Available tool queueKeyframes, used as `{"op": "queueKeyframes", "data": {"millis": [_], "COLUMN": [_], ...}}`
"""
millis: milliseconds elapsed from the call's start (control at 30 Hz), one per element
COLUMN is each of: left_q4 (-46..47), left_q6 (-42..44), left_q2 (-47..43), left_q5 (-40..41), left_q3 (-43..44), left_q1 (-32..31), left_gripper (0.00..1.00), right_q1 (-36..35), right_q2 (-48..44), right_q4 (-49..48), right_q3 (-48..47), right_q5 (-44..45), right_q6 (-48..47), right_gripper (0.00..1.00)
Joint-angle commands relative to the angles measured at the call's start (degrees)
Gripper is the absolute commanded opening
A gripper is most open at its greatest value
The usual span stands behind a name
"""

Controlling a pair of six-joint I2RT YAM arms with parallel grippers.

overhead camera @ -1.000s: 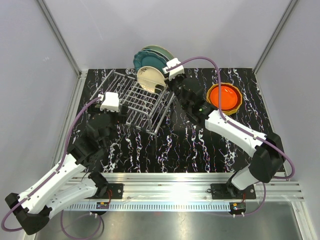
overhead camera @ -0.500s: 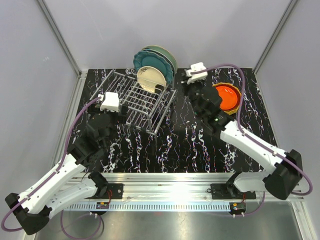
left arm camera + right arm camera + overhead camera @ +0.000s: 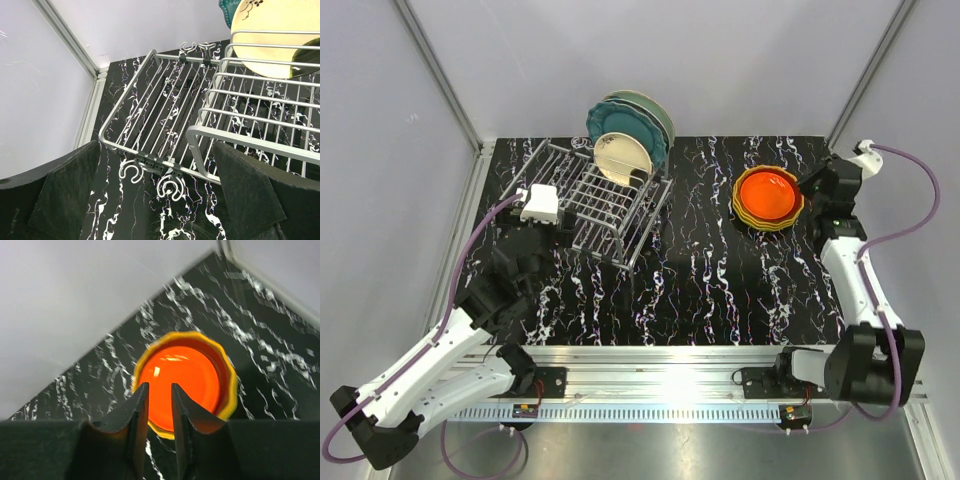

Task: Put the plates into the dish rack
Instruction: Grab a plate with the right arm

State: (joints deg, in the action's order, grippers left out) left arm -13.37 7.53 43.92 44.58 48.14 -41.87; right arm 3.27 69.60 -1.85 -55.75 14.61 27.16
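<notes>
I will next lower my right gripper, with its fingers still apart, onto the red-orange plate's rim on the gripper side and close there, since this plate is the top one on the stack.
The dish rack stands at the back left; it fills the left wrist view. Three plates stand upright at its far end: mint green, dark teal and cream-centred, the last also in the left wrist view. The red-orange plate lies on top of a yellow-rimmed plate at the back right. My right gripper hovers just right of this stack, jaws a narrow gap apart and empty, with the red-orange plate beyond them. My left gripper is wide open and empty at the rack's near-left corner.
Grey walls enclose the black marbled table at the left, back and right. A metal upright stands close to the rack's left side. The right wall is close behind my right wrist.
My right arm has swung away from the rack to the far right, beside the red-orange plate. The cream-centred plate stays in the rack. The left arm has not moved.
</notes>
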Motion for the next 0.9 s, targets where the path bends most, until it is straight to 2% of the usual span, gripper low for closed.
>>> {"op": "queueKeyframes", "data": {"millis": [0,200,500,867], "left_q4": [2.3,2.2,1.9,2.0], "left_q6": [-0.6,-0.6,-0.9,-0.8], "left_q2": [-0.5,-0.6,-0.5,-0.1], "left_q5": [-0.6,-1.2,-1.7,-1.7], "left_q3": [-0.1,0.0,0.2,0.2], "left_q1": [0.3,0.3,0.3,0.3], "left_gripper": [0.99,0.99,0.99,0.99], "right_q1": [6.2,8.7,8.8,9.5], "right_q2": [5.0,15.2,23.7,30.9], "right_q4": [8.2,9.1,10.7,9.8], "right_q3": [-3.6,-6.5,-10.9,-13.7], "right_q5": [-10.7,-16.7,-12.2,-11.8], "right_q6": [8.8,6.6,2.3,0.4], "right_gripper": [0.31,0.31,0.31,0.31]}}
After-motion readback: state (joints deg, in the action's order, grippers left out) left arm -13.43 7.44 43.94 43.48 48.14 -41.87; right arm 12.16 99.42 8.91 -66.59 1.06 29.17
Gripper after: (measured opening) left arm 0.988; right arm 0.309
